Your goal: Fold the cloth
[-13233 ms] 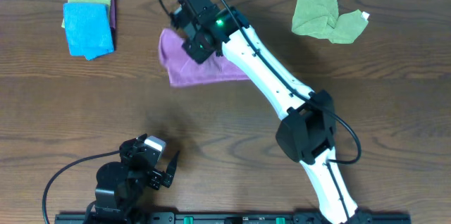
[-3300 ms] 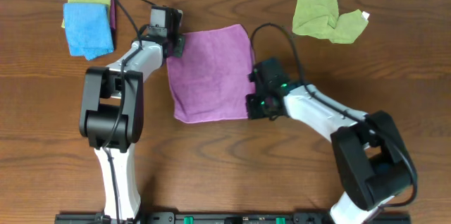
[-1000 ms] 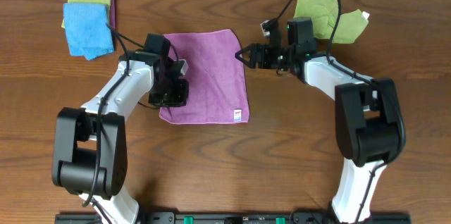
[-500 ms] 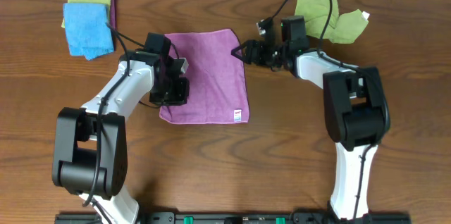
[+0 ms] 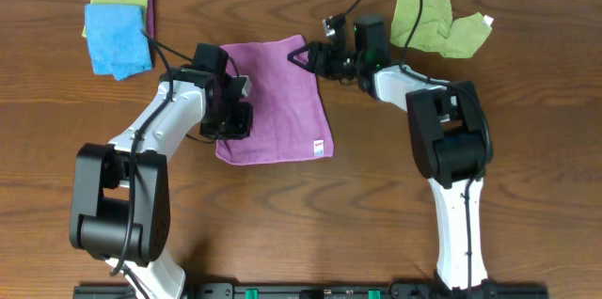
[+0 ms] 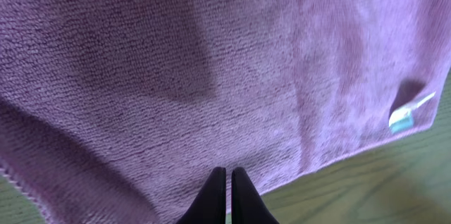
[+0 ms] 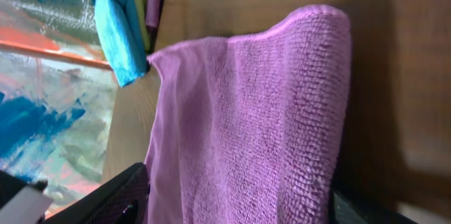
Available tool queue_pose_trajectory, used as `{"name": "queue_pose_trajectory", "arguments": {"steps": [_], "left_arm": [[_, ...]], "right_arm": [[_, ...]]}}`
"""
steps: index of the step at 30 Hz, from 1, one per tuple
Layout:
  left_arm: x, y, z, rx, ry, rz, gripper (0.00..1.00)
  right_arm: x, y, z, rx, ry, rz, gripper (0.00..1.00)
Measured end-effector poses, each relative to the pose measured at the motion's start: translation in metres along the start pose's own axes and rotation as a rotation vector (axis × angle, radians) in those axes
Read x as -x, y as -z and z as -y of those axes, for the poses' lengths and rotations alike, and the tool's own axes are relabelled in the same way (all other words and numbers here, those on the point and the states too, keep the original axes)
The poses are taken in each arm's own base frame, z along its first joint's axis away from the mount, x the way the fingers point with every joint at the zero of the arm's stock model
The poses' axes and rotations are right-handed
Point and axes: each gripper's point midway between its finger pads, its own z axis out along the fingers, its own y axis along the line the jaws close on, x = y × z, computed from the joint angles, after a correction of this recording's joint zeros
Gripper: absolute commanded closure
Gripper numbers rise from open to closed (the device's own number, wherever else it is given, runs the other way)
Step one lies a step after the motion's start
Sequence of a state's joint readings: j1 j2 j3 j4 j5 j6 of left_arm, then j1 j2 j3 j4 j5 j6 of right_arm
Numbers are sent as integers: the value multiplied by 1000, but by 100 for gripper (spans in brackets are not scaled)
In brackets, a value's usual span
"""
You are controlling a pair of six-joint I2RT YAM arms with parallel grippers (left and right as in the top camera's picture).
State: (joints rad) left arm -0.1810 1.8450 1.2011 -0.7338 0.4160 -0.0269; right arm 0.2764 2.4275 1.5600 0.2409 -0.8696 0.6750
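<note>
The robot's right hand is going to rise from the cloth's far corner (image 5: 300, 42) (image 7: 322, 25) and close empty.
The purple cloth (image 5: 277, 102) lies spread on the wooden table, its small white tag (image 5: 318, 147) near the lower right corner. My left gripper (image 5: 243, 128) is shut, its tips down on the cloth's lower left part; in the left wrist view the gripper (image 6: 227, 175) sits just inside the cloth's (image 6: 211, 62) edge, the tag (image 6: 407, 111) off to the right. My right gripper (image 5: 303, 56) is at the top right corner, jaws wide. In the right wrist view the cloth (image 7: 261, 111) fills the gap of that gripper (image 7: 239, 206), its edge raised.
A stack of folded cloths with a bright blue one (image 5: 118, 36) on top sits at the back left; the blue cloth (image 7: 123, 30) also shows in the right wrist view. A crumpled light-green cloth (image 5: 433, 19) lies at the back right, behind the right arm.
The right gripper has moved left into the cloth's top right corner, and the corner has shifted slightly left with it. The left gripper has moved across the table and down to the cloth, and is now still.
</note>
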Motion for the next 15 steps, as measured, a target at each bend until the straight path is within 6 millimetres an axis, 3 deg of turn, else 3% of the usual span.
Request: {"name": "queue_pose_trajectory", "arguments": {"steps": [7,15], "left_arm": [[0,0,0,1,0,1,94],[1,0,-12,69,-1,8,94]], "right_arm": [[33,-1,-18,23,47,57,31],[63,13,-33,57,88,102,38]]}}
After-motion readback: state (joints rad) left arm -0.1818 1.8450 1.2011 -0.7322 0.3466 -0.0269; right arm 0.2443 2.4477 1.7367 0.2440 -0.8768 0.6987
